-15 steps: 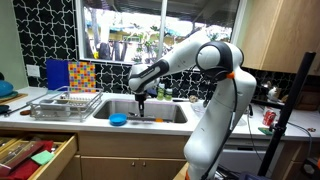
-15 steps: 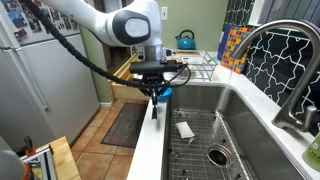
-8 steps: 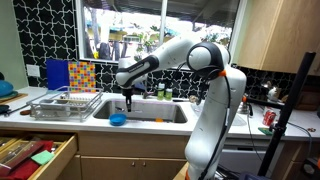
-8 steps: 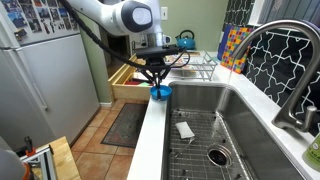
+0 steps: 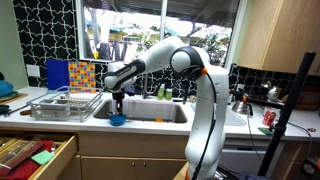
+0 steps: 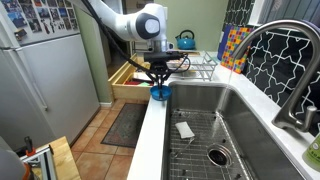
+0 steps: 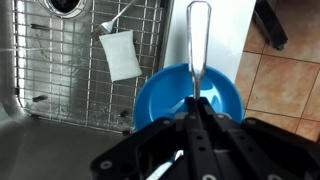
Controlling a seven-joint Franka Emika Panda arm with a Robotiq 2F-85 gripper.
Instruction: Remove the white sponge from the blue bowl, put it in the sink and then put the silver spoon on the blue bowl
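Observation:
The silver spoon already hangs right above the inside of the blue bowl, so my gripper should move down a little toward it and let go of the spoon.
The blue bowl sits on the front rim of the sink; it also shows in both exterior views. My gripper is shut on the silver spoon and holds it right above the bowl, handle pointing away past the bowl's rim. In both exterior views the gripper hangs directly over the bowl. The white sponge lies on the wire grid in the sink basin; it also shows in an exterior view.
The sink has a wire grid and a drain. A faucet arches over it. A dish rack stands on the counter beside the sink. An open drawer sticks out below. A red can stands on the counter.
My gripper has carried the spoon from over the sink basin along the counter edge to above the blue bowl. The sponge has stayed in the sink.

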